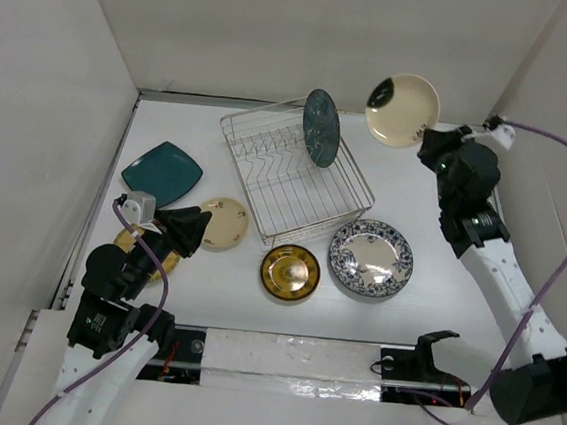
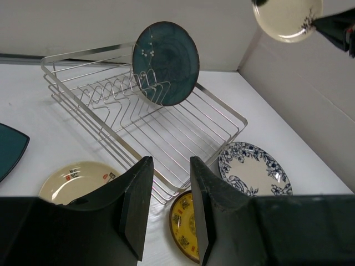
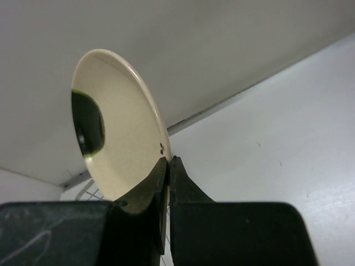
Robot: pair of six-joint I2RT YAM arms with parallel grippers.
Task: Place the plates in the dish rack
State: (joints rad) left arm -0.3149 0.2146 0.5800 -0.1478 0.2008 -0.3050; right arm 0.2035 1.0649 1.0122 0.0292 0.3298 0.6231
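Observation:
My right gripper needs to go to the left in the top view over the rack next. Then it should lower its cream plate beside the upright dark teal plate, where the rack's wires are empty.
The silver wire dish rack (image 1: 352,179) stands at the table's middle back, with a dark teal round plate (image 1: 321,127) upright in its prongs. My right gripper (image 1: 428,146) is shut on the rim of a cream plate (image 1: 402,109), held in the air right of the rack; the right wrist view shows that plate (image 3: 119,144) pinched between the fingers. My left gripper (image 1: 200,227) is open and empty above a cream round plate (image 1: 225,223). A gold-brown plate (image 1: 291,272), a blue-and-white plate (image 1: 370,259) and a teal rounded-square plate (image 1: 162,173) lie on the table.
A yellowish plate (image 1: 148,265) lies partly hidden under my left arm. White walls enclose the table at left, back and right. A black fixture (image 1: 429,347) sits at the near edge.

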